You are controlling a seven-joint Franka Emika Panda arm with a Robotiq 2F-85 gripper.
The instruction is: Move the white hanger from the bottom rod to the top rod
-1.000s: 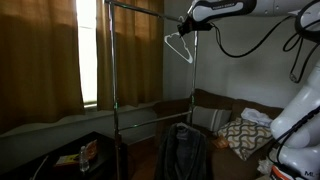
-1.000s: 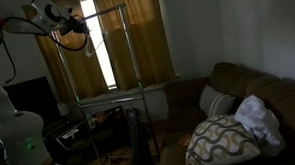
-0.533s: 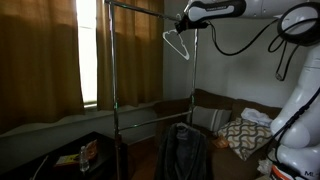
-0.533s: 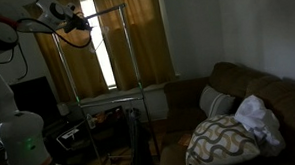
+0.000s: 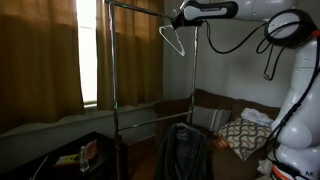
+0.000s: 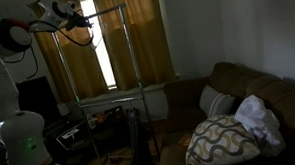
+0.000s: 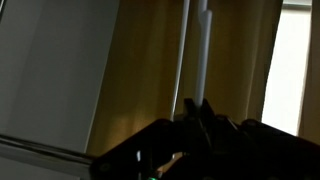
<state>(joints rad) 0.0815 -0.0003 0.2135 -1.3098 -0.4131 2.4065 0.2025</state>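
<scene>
My gripper should next move gently outward, bring the hanger's hook onto the top rod [image 5: 150,12] beside it and let go of the hanger [image 5: 174,42], because the hanger still hangs tilted from the gripper's fingers.
The white hanger [image 5: 174,42] hangs tilted from my gripper [image 5: 186,17], high up at the rack's right upright, just under the top rod [image 5: 150,12]. The gripper is shut on the hanger near its hook. In an exterior view the gripper [image 6: 73,20] sits at the near end of the top rod [image 6: 106,9], and the hanger is hard to make out there. The bottom rod [image 6: 108,93] runs lower down between the uprights. In the wrist view the dark fingers [image 7: 198,108] pinch a white bar of the hanger [image 7: 205,45] beside a grey rod [image 7: 185,50].
A dark garment [image 5: 182,150] hangs low in the rack. A sofa [image 6: 253,93] with a patterned cushion [image 6: 222,139] stands beside it. Yellow curtains [image 5: 40,60] and a bright window [image 5: 88,50] lie behind the rack. A low dark table [image 5: 70,160] holds small items.
The gripper has carried the hanger a little further along and up towards the top rod. The grip has not changed.
</scene>
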